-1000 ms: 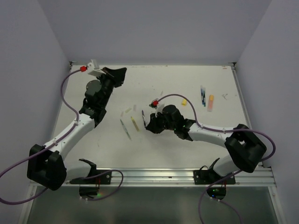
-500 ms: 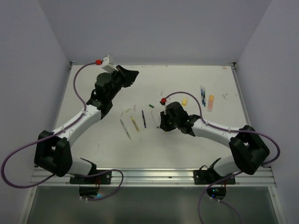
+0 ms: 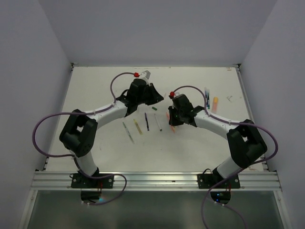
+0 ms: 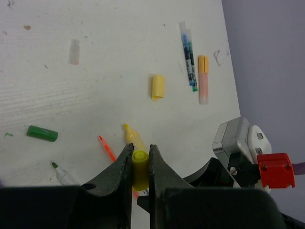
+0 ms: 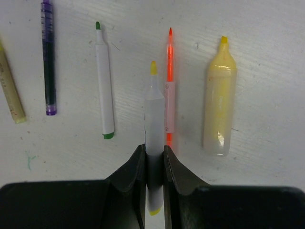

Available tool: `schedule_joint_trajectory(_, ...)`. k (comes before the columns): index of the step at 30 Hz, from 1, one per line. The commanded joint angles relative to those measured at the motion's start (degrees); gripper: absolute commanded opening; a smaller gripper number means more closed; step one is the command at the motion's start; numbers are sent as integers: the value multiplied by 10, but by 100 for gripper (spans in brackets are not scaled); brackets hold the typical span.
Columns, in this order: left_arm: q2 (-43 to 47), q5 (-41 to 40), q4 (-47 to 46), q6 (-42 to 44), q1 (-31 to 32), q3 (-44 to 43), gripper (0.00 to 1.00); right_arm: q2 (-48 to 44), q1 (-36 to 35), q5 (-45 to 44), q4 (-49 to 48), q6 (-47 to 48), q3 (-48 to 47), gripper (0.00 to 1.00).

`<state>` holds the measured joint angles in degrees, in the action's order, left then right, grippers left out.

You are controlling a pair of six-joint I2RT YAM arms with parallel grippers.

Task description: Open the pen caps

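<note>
My left gripper holds the yellow cap. I need to lower it next toward the table beside the orange pen's tip to put the cap down.
My left gripper [image 4: 139, 150] is shut on a short yellow cap [image 4: 139, 167] and holds it above the table. My right gripper [image 5: 154, 149] is shut on a white pen with a yellow tip [image 5: 154, 107], uncapped, low over the table. In the top view the left gripper [image 3: 159, 98] and right gripper [image 3: 171, 118] are close together at the table's middle. Under them lie an uncapped orange pen [image 5: 169, 81], a fat yellow highlighter [image 5: 219, 100], a white green-tipped pen [image 5: 104, 81] and a purple pen [image 5: 47, 57]. A loose yellow cap [image 4: 157, 87] and green cap [image 4: 42, 133] lie nearby.
Two dark-blue pens [image 4: 188, 57] and an orange-capped pink highlighter [image 4: 203, 78] lie together at the back right [image 3: 211, 101]. A pale cap [image 4: 74, 51] lies apart. More pens lie left of centre [image 3: 133, 128]. The right arm's wrist [image 4: 248, 152] is close beside my left gripper.
My left arm has swung from the back left corner to the table's middle, close to the right gripper. My right gripper has shifted right and back with the white pen.
</note>
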<state>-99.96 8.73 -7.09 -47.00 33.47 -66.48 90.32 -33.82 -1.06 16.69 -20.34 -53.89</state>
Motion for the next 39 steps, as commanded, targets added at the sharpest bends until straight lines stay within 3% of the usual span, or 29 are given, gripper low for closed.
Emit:
schedule_joint_trajectory(1,-19,-15,30,-5,5,-48,0,7,-1,20,13,-8,-32,0)
schedule_joint_trajectory(17,-143,-25,109,4,28,-99,1,66,-5,82,-27,-44,-16,0)
schedule_joint_trajectory(27,-175,-31,96,-2,28,-111,15,102,-6,80,-40,-43,-23,0)
schedule_joint_trajectory(39,-165,-45,112,-7,27,-122,38,83,-6,69,-4,-38,-46,29)
